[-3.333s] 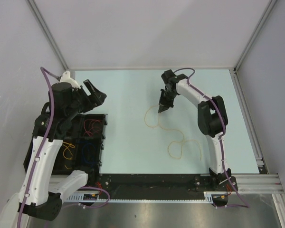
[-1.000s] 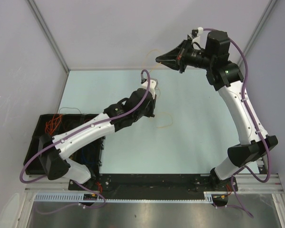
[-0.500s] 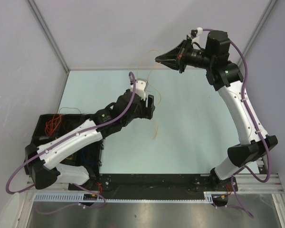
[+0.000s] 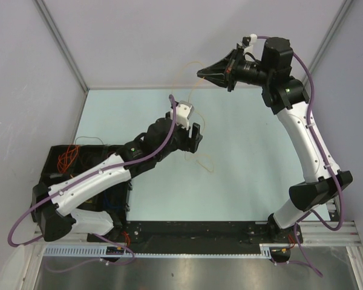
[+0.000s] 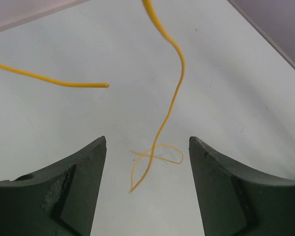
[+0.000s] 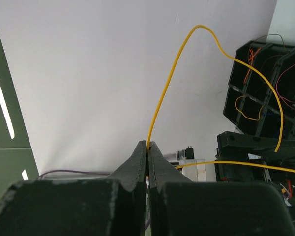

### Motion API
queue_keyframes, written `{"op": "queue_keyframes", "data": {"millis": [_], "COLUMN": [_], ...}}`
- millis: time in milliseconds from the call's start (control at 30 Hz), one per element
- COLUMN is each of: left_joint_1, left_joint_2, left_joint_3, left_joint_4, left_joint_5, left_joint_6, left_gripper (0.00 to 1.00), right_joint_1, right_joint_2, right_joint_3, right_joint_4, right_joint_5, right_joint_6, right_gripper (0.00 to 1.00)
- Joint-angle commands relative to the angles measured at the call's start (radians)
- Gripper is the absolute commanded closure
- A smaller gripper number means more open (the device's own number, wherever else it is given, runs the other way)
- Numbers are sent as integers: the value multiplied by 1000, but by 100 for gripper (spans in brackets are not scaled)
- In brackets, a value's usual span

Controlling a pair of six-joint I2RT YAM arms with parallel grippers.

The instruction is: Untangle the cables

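Note:
The hanging piece of yellow cable runs beyond its fingers, so I will next move my left gripper to the right in the top view to grab it.
My right gripper (image 4: 201, 74) is raised high near the back wall, shut on a thin yellow cable (image 4: 193, 90). In the right wrist view the yellow cable (image 6: 172, 73) rises out of the closed gripper (image 6: 148, 145) and arcs away. The cable hangs down to the table, where its end lies in a small loop (image 4: 204, 161). My left gripper (image 4: 196, 138) hovers over the table beside the hanging strand. In its wrist view that gripper (image 5: 147, 142) is open and empty, with the strand (image 5: 176, 91) and the small loop (image 5: 157, 155) beyond its fingers. A free yellow end (image 5: 64, 82) crosses on the left.
A black compartment bin (image 4: 53, 158) stands at the table's left edge, partly under my left arm. It holds red cables (image 4: 66, 159), and blue ones (image 4: 112, 196) show further forward. The right wrist view shows the same bin (image 6: 246, 64) with red and orange wires.
My left gripper has moved across over the table and is still open. The cable's lower end now lies in a small loop on the table. The right arm has risen high, lifting the yellow cable.

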Motion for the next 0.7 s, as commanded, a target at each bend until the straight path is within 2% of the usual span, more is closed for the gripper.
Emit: {"op": "queue_keyframes", "data": {"millis": [0,267,367,400,433,467,500,567,667], "left_joint_1": [-7,-7,-7,-9,-6,-7,-7,-7,-7], "left_joint_2": [3,65,101,119,128,133,135,125,89], "left_joint_3": [-18,-16,1,7,17,21,25,22,22], "left_joint_4": [101,147,151,142,122,115,101,102,89], "left_joint_5": [78,134,162,168,168,162,156,128,99], "left_joint_6": [47,69,47,40,38,29,27,17,7], "left_gripper": [26,27,33,38,56,67,85,99,99], "right_joint_1": [-6,-6,-6,-4,-6,-6,-6,-9,-23], "right_joint_2": [11,19,17,17,14,13,11,3,-10], "right_joint_3": [51,69,69,68,68,66,63,50,17], "right_joint_4": [56,61,61,61,59,58,55,53,56], "right_joint_5": [-45,-59,-59,-59,-59,-57,-57,-62,-63], "right_joint_6": [42,79,86,86,86,83,81,78,76], "right_gripper": [100,100,100,100,100,100,100,100,100]}}
